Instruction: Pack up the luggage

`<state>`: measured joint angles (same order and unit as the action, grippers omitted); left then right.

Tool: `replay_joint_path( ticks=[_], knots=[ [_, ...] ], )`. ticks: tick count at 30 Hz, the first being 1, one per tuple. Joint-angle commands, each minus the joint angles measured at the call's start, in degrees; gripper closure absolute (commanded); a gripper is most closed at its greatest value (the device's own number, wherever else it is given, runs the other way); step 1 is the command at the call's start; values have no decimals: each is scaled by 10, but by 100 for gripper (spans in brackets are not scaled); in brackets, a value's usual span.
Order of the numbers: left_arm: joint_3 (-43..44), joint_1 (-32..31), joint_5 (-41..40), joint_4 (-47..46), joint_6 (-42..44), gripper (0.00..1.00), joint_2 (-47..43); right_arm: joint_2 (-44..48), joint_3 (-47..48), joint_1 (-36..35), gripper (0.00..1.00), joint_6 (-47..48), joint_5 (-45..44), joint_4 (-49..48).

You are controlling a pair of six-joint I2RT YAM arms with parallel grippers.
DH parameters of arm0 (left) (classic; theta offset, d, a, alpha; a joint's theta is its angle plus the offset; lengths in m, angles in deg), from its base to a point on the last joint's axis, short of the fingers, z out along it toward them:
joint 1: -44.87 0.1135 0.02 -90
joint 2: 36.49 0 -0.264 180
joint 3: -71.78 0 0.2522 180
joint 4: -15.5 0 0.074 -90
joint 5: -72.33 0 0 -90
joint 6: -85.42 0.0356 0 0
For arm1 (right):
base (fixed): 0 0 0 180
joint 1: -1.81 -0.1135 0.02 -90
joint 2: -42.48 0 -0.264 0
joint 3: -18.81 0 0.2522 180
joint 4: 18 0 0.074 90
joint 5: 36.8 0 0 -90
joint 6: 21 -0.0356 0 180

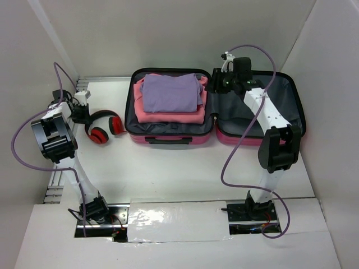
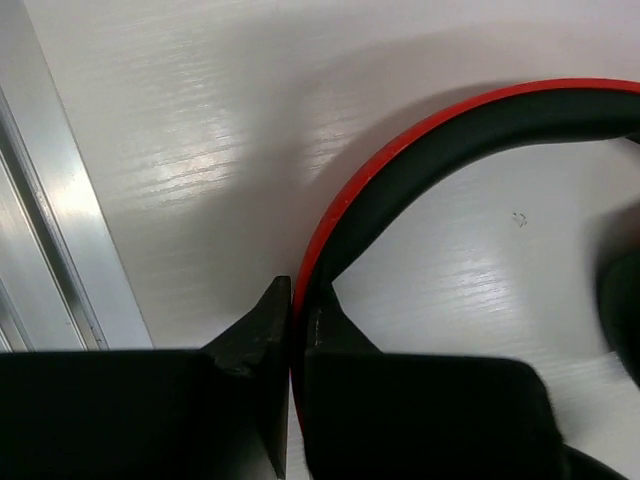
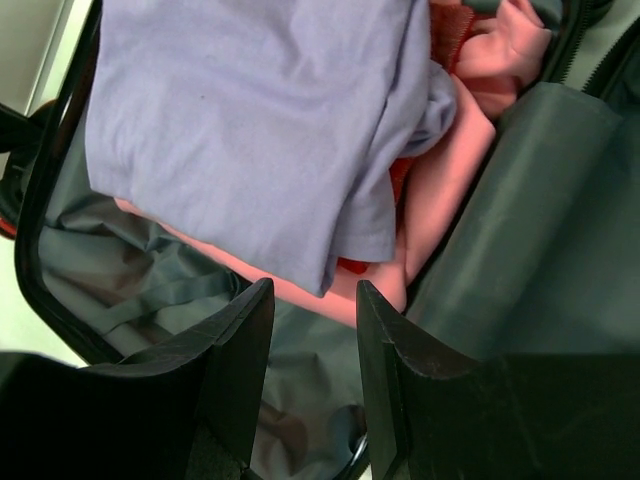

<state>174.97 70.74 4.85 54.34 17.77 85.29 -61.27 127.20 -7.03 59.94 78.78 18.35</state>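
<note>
The headphones (image 1: 104, 126) are outside the luggage, so my left gripper needs to go up, carry them over the purple shirt's near edge (image 1: 168, 111), then go down and let go of them there.
The luggage (image 1: 168, 136) lies open at the back of the table, magenta edges and grey lining (image 3: 540, 230) showing. Its left half holds a folded purple shirt (image 1: 170, 92) on pink clothes (image 1: 168, 116); both also show in the right wrist view, the shirt (image 3: 250, 110) and the pink clothes (image 3: 440, 190). Its right half shows only grey lining. Red-and-black headphones (image 1: 104, 126) lie left of the luggage. My left gripper (image 2: 298, 300) is shut on their red headband (image 2: 420, 140); it also shows in the top view (image 1: 84, 115). My right gripper (image 3: 315, 300) is open and empty above the luggage's middle hinge (image 1: 216, 84).
An aluminium rail (image 2: 50, 230) runs along the table's left edge next to the headphones. White walls enclose the table at the back and both sides. Purple cables loop from both arms, one (image 1: 230, 162) hanging in front of the luggage's right half.
</note>
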Motion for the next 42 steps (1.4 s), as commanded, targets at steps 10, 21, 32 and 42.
replay_joint_path(
  ticks=[10, 21, 32, 42],
  knots=[
    [60, 0, 7, 65, 21, 100, -144, 26, 12, 25, 55, -19, -29, 1],
    [100, -126, 9, 15, 4, 100, -362, 125, -36, 94, 53, -90, -61, -10],
    [10, -370, -149, -205, -70, 100, -356, 179, -66, 100, 13, -72, -101, 1],
    [0, -455, -180, -270, -32, 100, -243, 267, -169, 100, 0, -83, -192, 10]
  ],
)
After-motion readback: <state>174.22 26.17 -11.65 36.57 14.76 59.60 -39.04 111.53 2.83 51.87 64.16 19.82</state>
